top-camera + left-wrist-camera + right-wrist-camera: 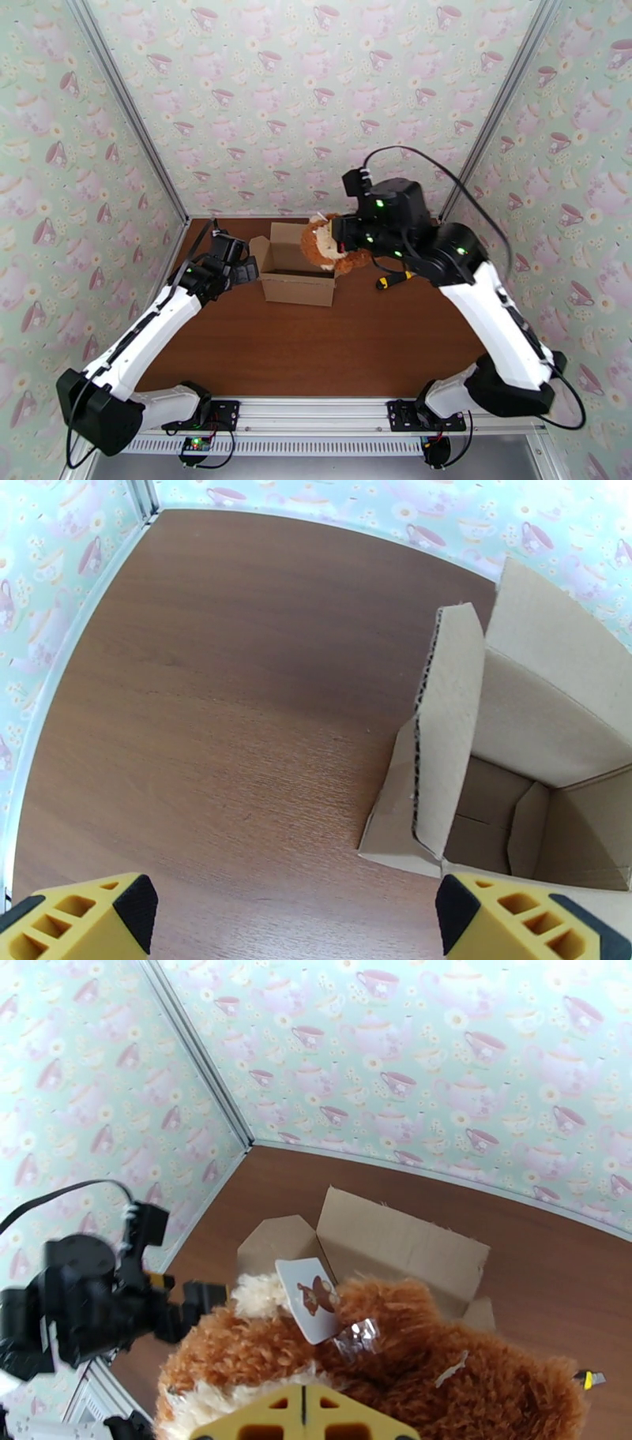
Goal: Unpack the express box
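Note:
My right gripper has the plush toy. Next it should move back, lower the toy to the table in front of the box and let go of it there.
The express box (296,286) stands open at the middle back of the table, flaps up; its inside (490,811) looks bare where I can see it. Above the box's right edge hangs a brown-and-white plush toy (318,243) with a paper tag (308,1301). My right gripper (341,237) is shut on the toy (371,1370), its yellow fingers (261,1427) pressed together over the fur. My left gripper (246,272) stands open just left of the box's left flap (446,733), with its black pads (138,910) wide apart and nothing between them.
A yellow-and-black tool (393,280) lies on the brown table (316,355) right of the box, under the right arm. Teacup-patterned walls (316,95) close in the back and both sides. The left arm (87,1307) sits close to the left wall.

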